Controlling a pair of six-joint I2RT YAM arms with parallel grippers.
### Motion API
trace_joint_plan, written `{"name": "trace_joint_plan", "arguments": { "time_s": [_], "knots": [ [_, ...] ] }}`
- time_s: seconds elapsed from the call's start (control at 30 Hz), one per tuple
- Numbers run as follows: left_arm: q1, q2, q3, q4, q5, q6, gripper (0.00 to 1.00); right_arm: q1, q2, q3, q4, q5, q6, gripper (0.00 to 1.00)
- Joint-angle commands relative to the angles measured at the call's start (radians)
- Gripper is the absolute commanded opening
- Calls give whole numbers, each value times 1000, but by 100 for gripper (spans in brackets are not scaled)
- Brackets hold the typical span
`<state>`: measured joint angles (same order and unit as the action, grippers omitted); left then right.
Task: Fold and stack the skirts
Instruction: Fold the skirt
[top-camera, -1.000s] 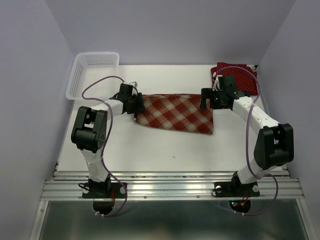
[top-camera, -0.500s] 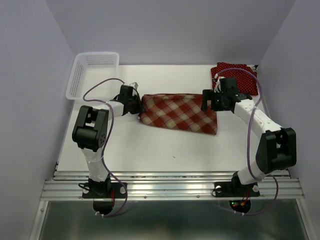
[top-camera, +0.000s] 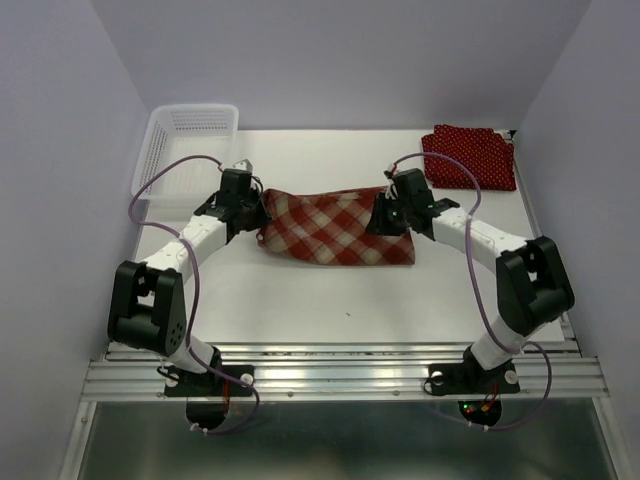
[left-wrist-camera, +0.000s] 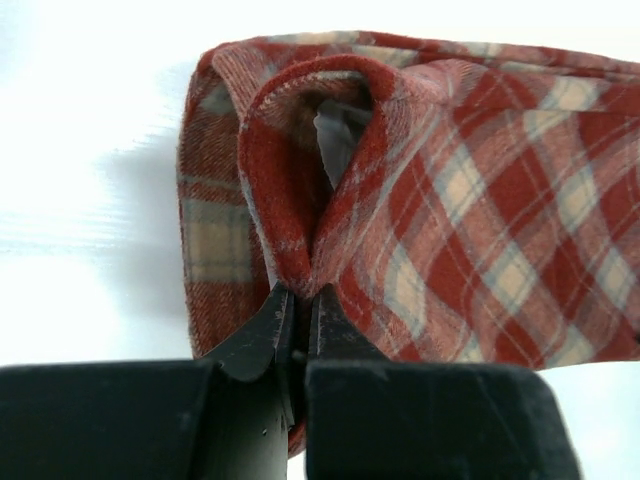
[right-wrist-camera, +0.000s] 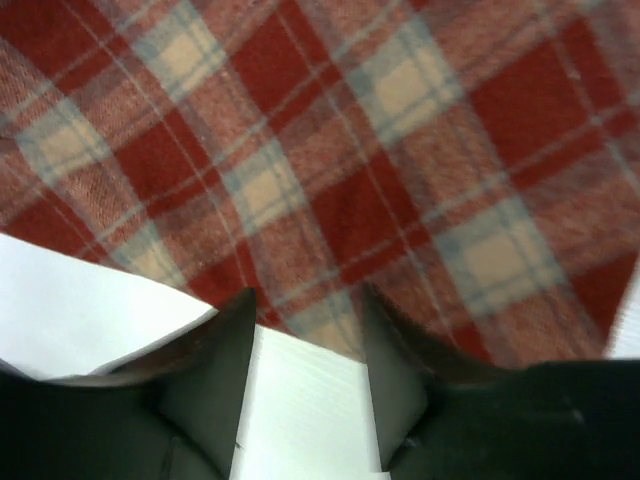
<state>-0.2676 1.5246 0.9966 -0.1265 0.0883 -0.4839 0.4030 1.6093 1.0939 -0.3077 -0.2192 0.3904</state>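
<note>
The skirt's other end (top-camera: 394, 249) lies right of my left gripper in the top view, so next my left gripper should carry the fold across the long skirt and release there.
The red-and-cream plaid skirt (top-camera: 335, 230) lies folded lengthwise across the middle of the table. My left gripper (top-camera: 252, 207) is shut on a pinched fold at its left end (left-wrist-camera: 298, 292), and the cloth (left-wrist-camera: 480, 200) bunches up into a loop above the tips. At the skirt's right part, my right gripper (top-camera: 383, 218) points down at its edge. Its jaws stand a little apart (right-wrist-camera: 305, 305) with bare white table between them, the tips just touching the plaid cloth (right-wrist-camera: 350, 150). Dark red polka-dot skirts (top-camera: 470, 158) lie in a pile at the back right corner.
A white slotted basket (top-camera: 165, 150) stands at the back left, just behind the left arm. Lilac walls close in the table on three sides. The metal rail with the arm bases runs along the near edge.
The left gripper closed on the skirt's left end. The right gripper moved left onto the skirt and its jaws narrowed. The skirt shifted slightly left and bunched.
</note>
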Motion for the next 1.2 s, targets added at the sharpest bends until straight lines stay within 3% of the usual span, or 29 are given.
{"name": "trace_joint_plan", "arguments": {
  "time_s": [0.0,0.1,0.33,0.7,1.03,1.17],
  "knots": [
    [-1,-63,-3,-41,-27,-19,0,80,93,64,173,-12,132,25],
    [-1,-70,16,-56,-28,-19,0,103,165,104,191,-26,166,16],
    [-4,-83,63,-91,-27,-21,0,169,314,228,222,7,205,11],
    [-12,-84,138,-130,-12,-25,0,281,480,271,219,20,266,7],
    [-33,-73,189,-154,-15,-21,0,301,445,279,216,89,274,7],
    [-39,-66,221,-183,-62,-12,0,301,361,261,133,271,274,9]
  ]
}}
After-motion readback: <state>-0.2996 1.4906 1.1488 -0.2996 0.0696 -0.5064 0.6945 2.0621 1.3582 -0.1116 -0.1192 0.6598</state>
